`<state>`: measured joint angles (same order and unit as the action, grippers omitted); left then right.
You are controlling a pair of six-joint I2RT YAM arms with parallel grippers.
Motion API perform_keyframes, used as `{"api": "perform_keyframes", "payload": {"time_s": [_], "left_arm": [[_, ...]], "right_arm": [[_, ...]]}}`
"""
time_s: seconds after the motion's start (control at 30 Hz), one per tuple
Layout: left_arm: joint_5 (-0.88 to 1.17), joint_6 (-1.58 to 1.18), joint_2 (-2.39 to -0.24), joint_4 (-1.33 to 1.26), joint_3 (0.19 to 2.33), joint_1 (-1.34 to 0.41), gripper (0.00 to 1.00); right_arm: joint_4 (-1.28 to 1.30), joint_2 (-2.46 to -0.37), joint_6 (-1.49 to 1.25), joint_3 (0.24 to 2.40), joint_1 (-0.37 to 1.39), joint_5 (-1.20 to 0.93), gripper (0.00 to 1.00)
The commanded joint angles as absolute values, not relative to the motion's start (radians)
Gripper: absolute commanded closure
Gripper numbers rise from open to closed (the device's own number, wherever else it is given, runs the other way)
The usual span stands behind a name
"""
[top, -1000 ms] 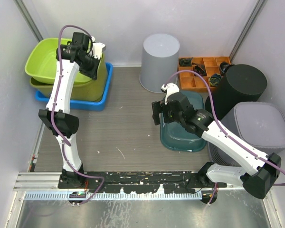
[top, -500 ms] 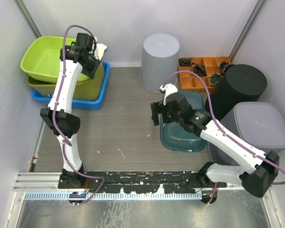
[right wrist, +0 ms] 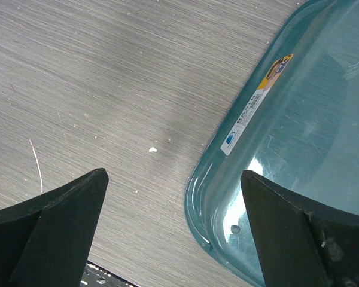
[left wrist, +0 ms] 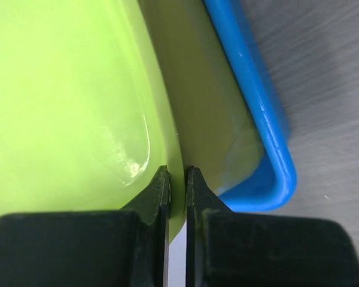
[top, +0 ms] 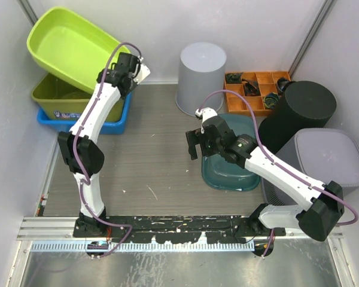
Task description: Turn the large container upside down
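Observation:
Next, my left gripper will move back and down and turn the large container over to release, as bare tabletop by the teal basin [top: 166, 154] lies back from and below it.
The large container is a lime green basin [top: 66, 48], raised at the back left and tipped steeply so its inside faces the camera. My left gripper [top: 122, 66] is shut on its right rim; in the left wrist view the fingers of this gripper [left wrist: 177, 174] pinch the thin green wall [left wrist: 66, 101]. Beneath it an olive green basin [top: 57, 98] sits in a blue tray [top: 116, 119]. My right gripper [top: 194, 143] stands open with nothing in it, hovering over the left edge of a teal basin [right wrist: 299, 119] on the table.
An upturned grey bucket [top: 201, 69] stands at the back centre. An orange compartment box [top: 257, 89], a black cylinder [top: 299, 113] and a grey lidded bin [top: 329, 158] crowd the right side. The teal basin [top: 230, 170] lies right of centre. White walls close the back and sides.
My left arm has lifted the lime basin out of the olive one and tilted it up and back to the left. The right gripper has drifted slightly left, still open.

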<state>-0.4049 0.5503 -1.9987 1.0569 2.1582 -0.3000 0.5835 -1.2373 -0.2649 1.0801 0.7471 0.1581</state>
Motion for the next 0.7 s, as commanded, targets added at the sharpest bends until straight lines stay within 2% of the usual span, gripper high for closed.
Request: {"api": "perform_keyframes", "payload": {"time_s": [0.0, 0.23, 0.53, 0.6, 0.67], "left_arm": [[-0.773, 0.863, -1.884, 0.576, 2.025, -0.311, 1.0], [-0.934, 1.291, -1.806, -0.035, 1.678, -0.386, 1.0], [-1.034, 1.469, -1.745, -0.549, 1.409, -0.453, 1.0], [-1.061, 1.46, -1.734, -0.604, 1.376, -0.466, 1.0], [-1.085, 1.34, -1.709, -0.495, 1.365, -0.473, 1.0]], "right_arm": [[0.542, -1.239, -0.261, 1.107, 0.751, 0.17, 0.0], [0.533, -1.255, -0.268, 1.087, 0.751, 0.179, 0.0], [0.542, -1.27, -0.269, 1.081, 0.751, 0.202, 0.0], [0.542, -1.273, -0.271, 1.08, 0.751, 0.204, 0.0], [0.542, -1.277, -0.274, 1.078, 0.751, 0.206, 0.0]]}}
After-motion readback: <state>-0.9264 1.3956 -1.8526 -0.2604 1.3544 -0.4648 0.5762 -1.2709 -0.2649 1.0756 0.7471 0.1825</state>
